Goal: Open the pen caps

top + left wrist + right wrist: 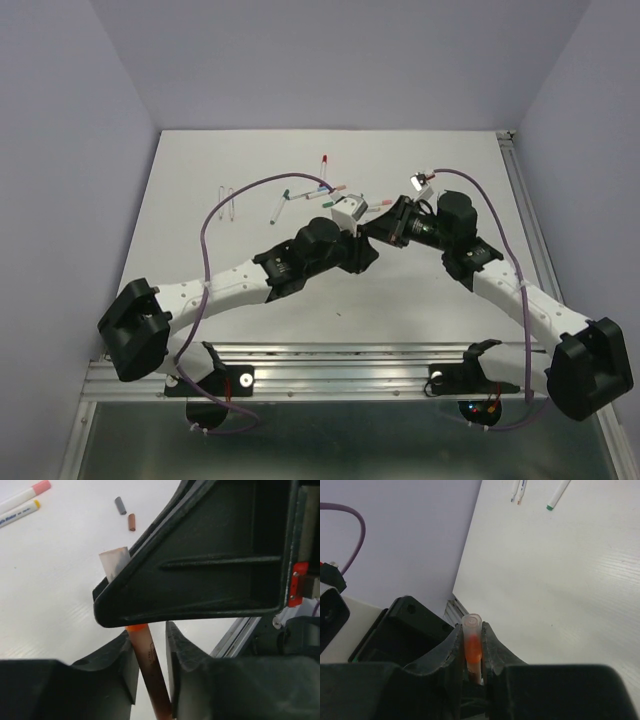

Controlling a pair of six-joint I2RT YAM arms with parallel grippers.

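I should next move my right gripper away from the left gripper and down to release its clear cap on the tabletop, where a loose grey cap lies beside the brown cap.
One pen is held up between both arms over the middle of the table. My right gripper (473, 641) is shut on its cap (472, 628), a clear cap with the orange tip showing through. In the left wrist view the same cap end (114, 561) pokes out beyond the right gripper's black finger (210, 570). The pen barrel (151, 667), with an orange ring at its top, runs slantwise between the jaws of my left gripper (151, 645). Those jaws stand close around the barrel, with a narrow gap left on its right side. From above, the left gripper (360, 228) and right gripper (380, 222) meet tip to tip.
Two loose caps, grey (120, 505) and brown (132, 522), lie on the table beyond the grippers. More pens lie at the back: a red-capped one (324, 165), a green-tipped one (280, 205), and a pair (228, 203) at the left. Purple cables arc over both arms.
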